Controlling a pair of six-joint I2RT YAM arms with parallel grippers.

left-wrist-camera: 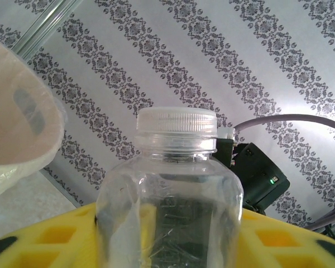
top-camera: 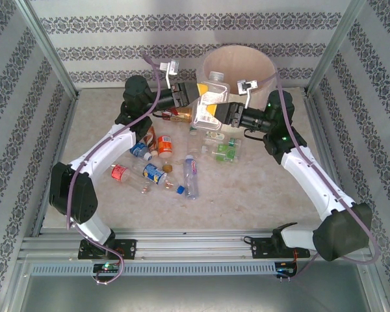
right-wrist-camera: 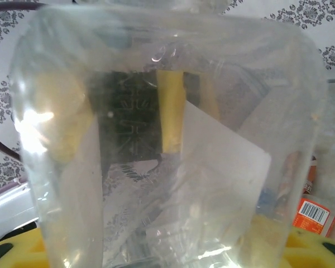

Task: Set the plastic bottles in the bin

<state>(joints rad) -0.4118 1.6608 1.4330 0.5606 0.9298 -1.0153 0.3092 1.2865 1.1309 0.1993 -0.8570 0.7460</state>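
The clear bottle in my right gripper needs to move outward next, over the bin's opening [top-camera: 245,67], and I need to let it go there, because that opening is outward of the gripper.
A clear bottle [top-camera: 216,83] with a white cap hangs upright just in front of the bin [top-camera: 263,62], a large round cream bucket at the back. My left gripper [top-camera: 203,91] reaches it from the left, and its yellow fingers press both sides of the bottle [left-wrist-camera: 170,195]. From below right my right gripper [top-camera: 210,117] comes in, its fingers closed round the bottle's lower body [right-wrist-camera: 167,139]. Several other plastic bottles lie on the table, among them an orange-labelled one [top-camera: 164,144], a blue-labelled one [top-camera: 155,174] and a green-labelled one [top-camera: 224,151].
The bin's wall [left-wrist-camera: 22,128] stands close on the left in the left wrist view. A tall clear bottle [top-camera: 192,177] and a red-labelled one [top-camera: 119,172] lie nearer the front. Patterned walls and metal posts enclose the table [top-camera: 260,195].
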